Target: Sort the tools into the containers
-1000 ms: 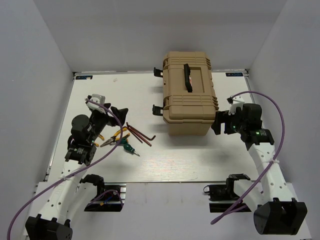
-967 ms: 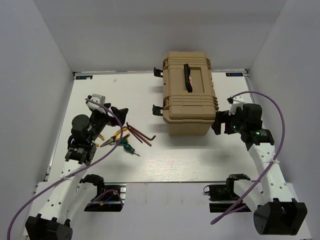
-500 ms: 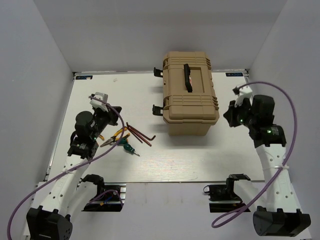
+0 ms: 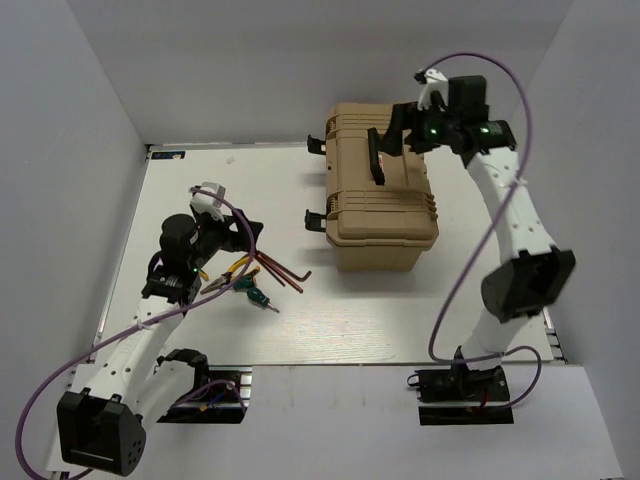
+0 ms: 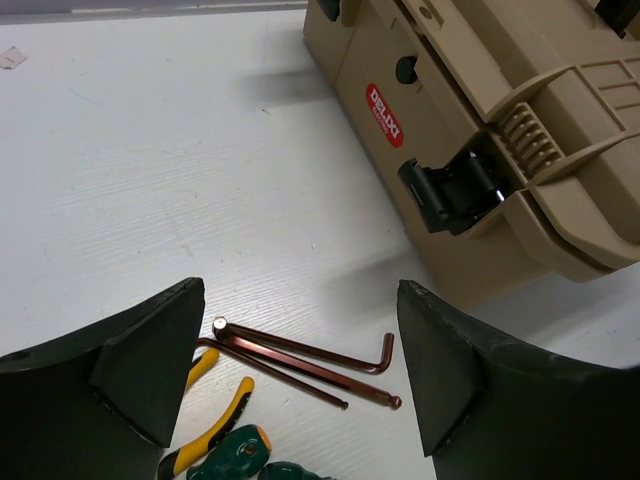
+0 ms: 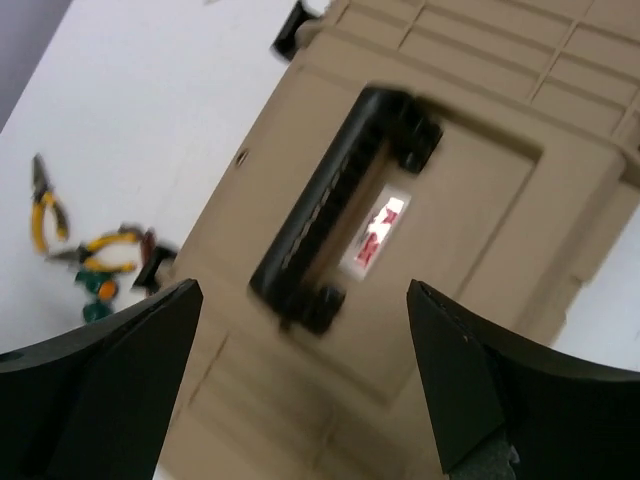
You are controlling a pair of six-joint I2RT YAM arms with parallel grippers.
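Note:
The toolbox's black handle [image 4: 376,155] [image 6: 340,200] lies slanted to my right gripper's fingers, so that gripper next moves down and left in the top view, turning astride it.
A shut tan toolbox [image 4: 380,200] with a black handle [image 4: 376,155] stands at the back of the white table. To its left lie the tools: dark-red hex keys [image 4: 283,268], yellow-handled pliers [image 4: 232,272] and a green-handled screwdriver [image 4: 256,295]. My left gripper [image 4: 240,235] hovers open just above them. In the left wrist view the hex keys [image 5: 300,358] lie between the fingers, with the pliers [image 5: 215,420] and screwdriver [image 5: 235,455] at the bottom edge. My right gripper [image 4: 395,130] hangs open over the lid, the handle [image 6: 340,200] ahead of its fingers.
Black latches [image 4: 316,218] stick out on the toolbox's left side, one seen close up as a latch [image 5: 450,190] in the left wrist view. White walls close in the table on three sides. Purple cables [image 4: 460,290] loop off both arms.
The right arm has swung from the toolbox's right side up and back, and now hangs over the lid. The left gripper has shifted a little right and closer to the tools.

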